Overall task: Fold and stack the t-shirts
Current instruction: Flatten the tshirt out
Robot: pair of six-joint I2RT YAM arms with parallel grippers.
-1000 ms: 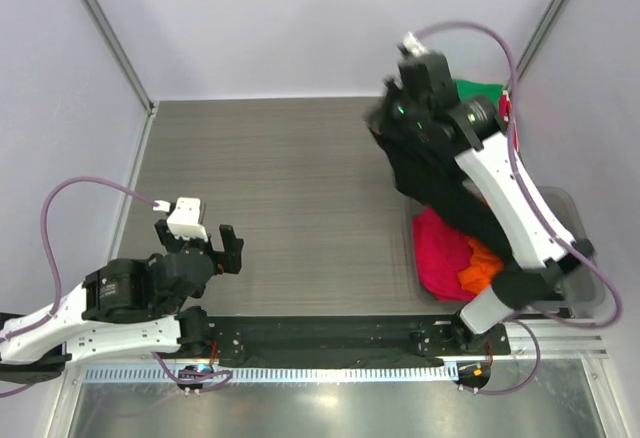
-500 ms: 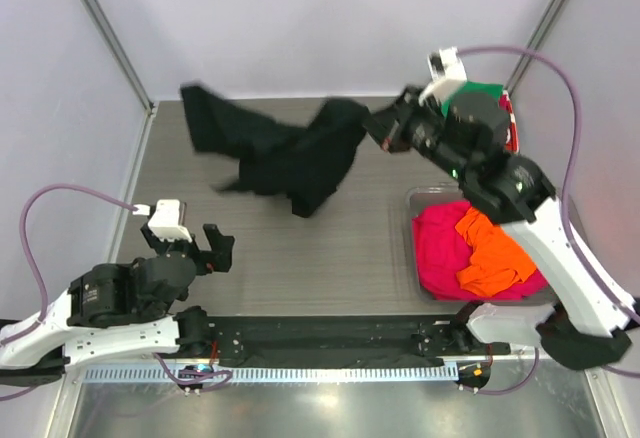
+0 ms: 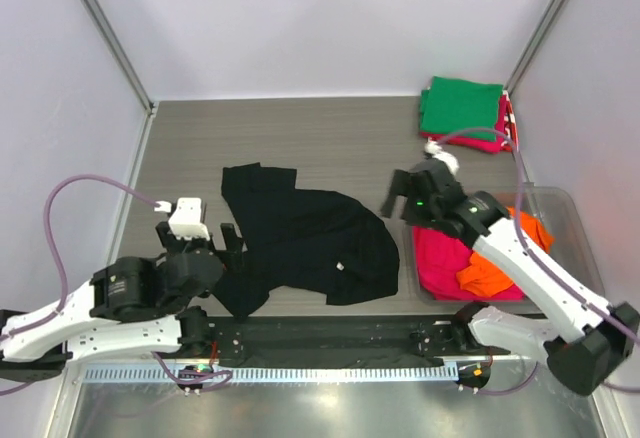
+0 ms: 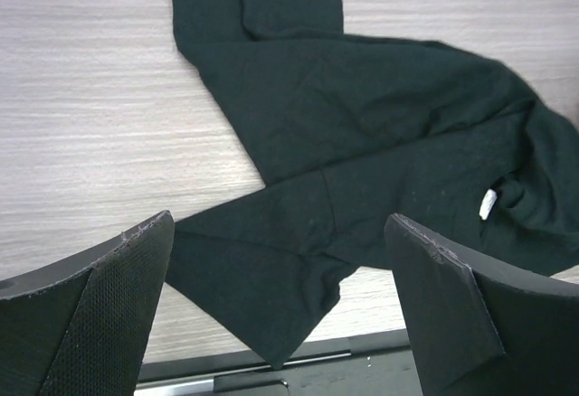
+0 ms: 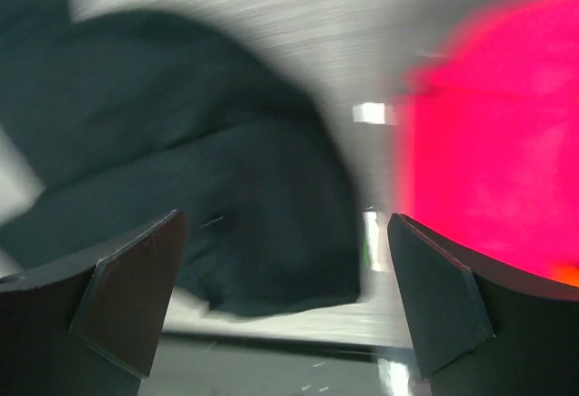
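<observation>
The flap toward the left gripper sticks out onto bare table, so the right gripper will next move across the black t-shirt [image 3: 305, 243], turn and lower onto the flap's edge.
A black t-shirt [image 3: 305, 243] lies loosely spread and creased on the table's middle, one corner reaching the near rail; nothing holds it. My left gripper [image 3: 205, 246] hovers open at its left edge, and the left wrist view shows the black cloth [image 4: 362, 143] under and beyond the open left gripper [image 4: 280, 224]. My right gripper [image 3: 405, 196] is open just right of the shirt. In the blurred right wrist view, black cloth [image 5: 199, 197] and a magenta tee [image 5: 488, 143] lie below the empty right gripper [image 5: 288, 222]. A folded green tee [image 3: 460, 106] tops a pink-red one [image 3: 490, 143] at the back right.
A clear plastic bin [image 3: 575, 208] at the right holds a crumpled magenta tee [image 3: 440, 258] and an orange tee [image 3: 500, 253]. The black base rail [image 3: 320, 333] runs along the near edge. Walls close in the left, back and right sides.
The right gripper opened and let go of the black t-shirt, which flew left and landed spread on the table. The right arm swung down beside the bin. The left arm barely moved.
</observation>
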